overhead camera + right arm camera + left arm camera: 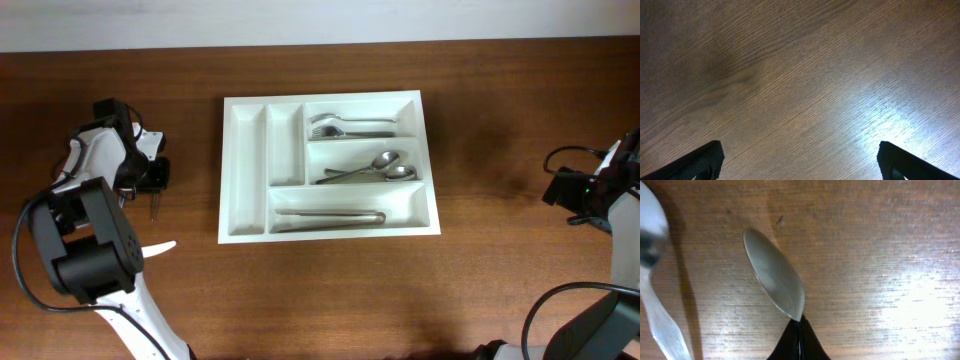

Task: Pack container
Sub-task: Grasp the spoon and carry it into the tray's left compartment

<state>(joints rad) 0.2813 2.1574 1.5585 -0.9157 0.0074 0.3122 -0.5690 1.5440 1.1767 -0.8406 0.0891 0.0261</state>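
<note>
The metal utensil moves to the right in the overhead view with my left gripper next. It is then released into the tray's nearer upright section (pixel 246 168), since that is empty.
The container (pixel 246 150) is a white cutlery tray at the table's middle. Its three long compartments hold metal cutlery: forks or spoons (pixel 345 126) at the top, spoons (pixel 375 170) in the middle, long pieces (pixel 330 216) at the bottom. Its two narrow upright compartments are empty. My left gripper (pixel 152 178) is at the far left of the table, well left of the tray. In the left wrist view it (pixel 799 340) is shut on a metal utensil (pixel 772 277) whose rounded silver end sticks out just above the wood. My right gripper (pixel 799 160) is open and empty over bare wood at the far right (pixel 560 190).
A shiny metal utensil (pixel 655 310) lies blurred at the left of the left wrist view. A white pointed piece (pixel 160 247) shows by the left arm's base. Cables run at both table ends.
</note>
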